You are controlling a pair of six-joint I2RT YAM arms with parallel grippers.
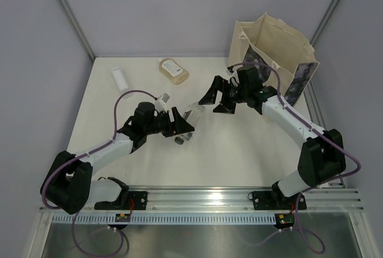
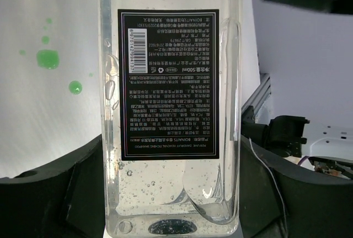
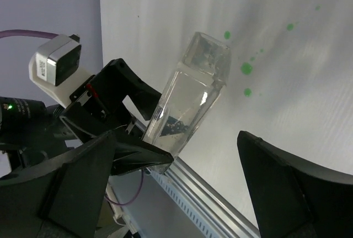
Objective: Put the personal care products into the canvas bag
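Next, my right gripper moves to the left in the top view onto the clear bottle's base end [image 1: 195,112] [image 3: 204,63], since that end sticks out free of my left gripper.
My left gripper [image 1: 182,124] is shut on a clear bottle [image 1: 192,114] with a black cap [image 1: 178,140] and holds it tilted above the table. In the left wrist view the bottle [image 2: 165,194] with its black label fills the space between my fingers [image 2: 49,194]. My right gripper [image 1: 216,99] is open and empty just right of the bottle; in its wrist view the bottle [image 3: 190,94] stands ahead of its wide-open fingers [image 3: 292,188]. The canvas bag [image 1: 272,42] stands open at the back right. A beige pouch [image 1: 173,70] and a white tube [image 1: 120,78] lie at the back left.
Grey walls enclose the white table [image 1: 239,144]. A metal rail [image 1: 203,195] runs along the near edge, also in the right wrist view [image 3: 198,194]. Green spots [image 2: 48,59] show on the table surface.
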